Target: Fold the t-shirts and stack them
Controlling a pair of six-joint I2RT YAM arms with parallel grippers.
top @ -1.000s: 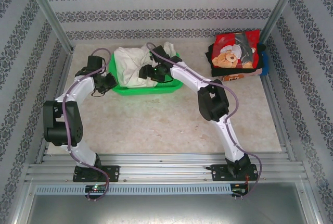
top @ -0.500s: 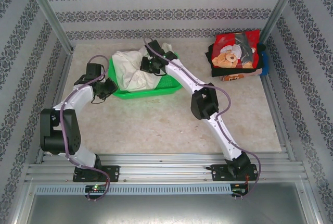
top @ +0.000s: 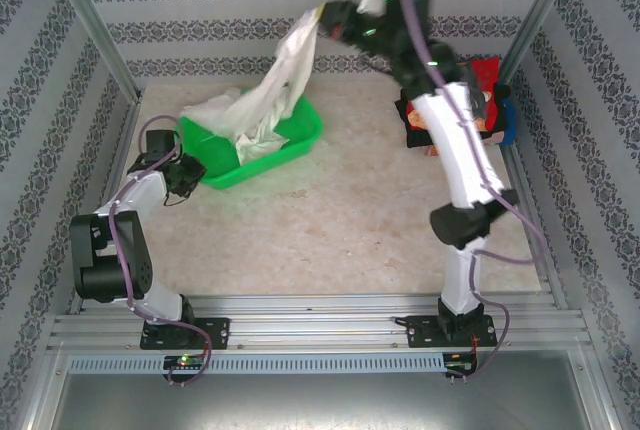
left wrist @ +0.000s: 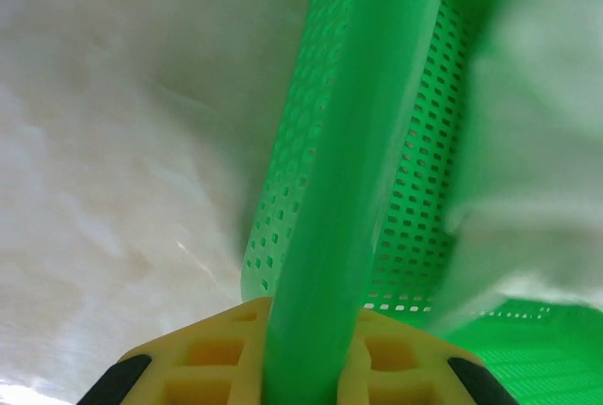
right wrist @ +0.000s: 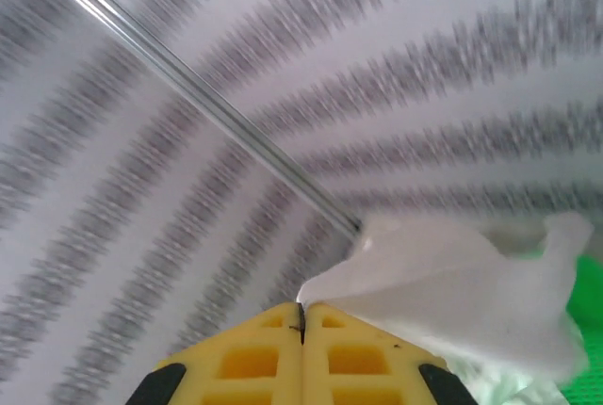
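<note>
The basket (top: 300, 135) stands crooked. My left gripper should next turn to swing the basket toward the nearest side, then release the basket's rim between its fingers.
My right gripper (top: 322, 22) is raised high near the back wall, shut on a corner of the white t-shirt (top: 280, 80). The shirt hangs in a long drape down into the green mesh basket (top: 300, 135). In the right wrist view the yellow fingers (right wrist: 254, 358) meet, and the white t-shirt (right wrist: 452, 283) trails off from their tips. My left gripper (top: 188, 175) is shut on the basket's left rim (left wrist: 349, 160), which runs between its fingers (left wrist: 212, 353). The folded t-shirts (top: 487, 75) are stacked at the back right, red on top, partly hidden behind my right arm.
The basket stands askew at the back left of the pale table (top: 330, 220). Metal posts (top: 90, 20) and patterned walls close in the back and both sides. A blue edge (top: 510, 120) of the stack lies by the right wall.
My right gripper shut on the white t-shirt in the basket and rose high toward the back wall, pulling it up. The basket slid left and turned, with my left gripper on its rim.
</note>
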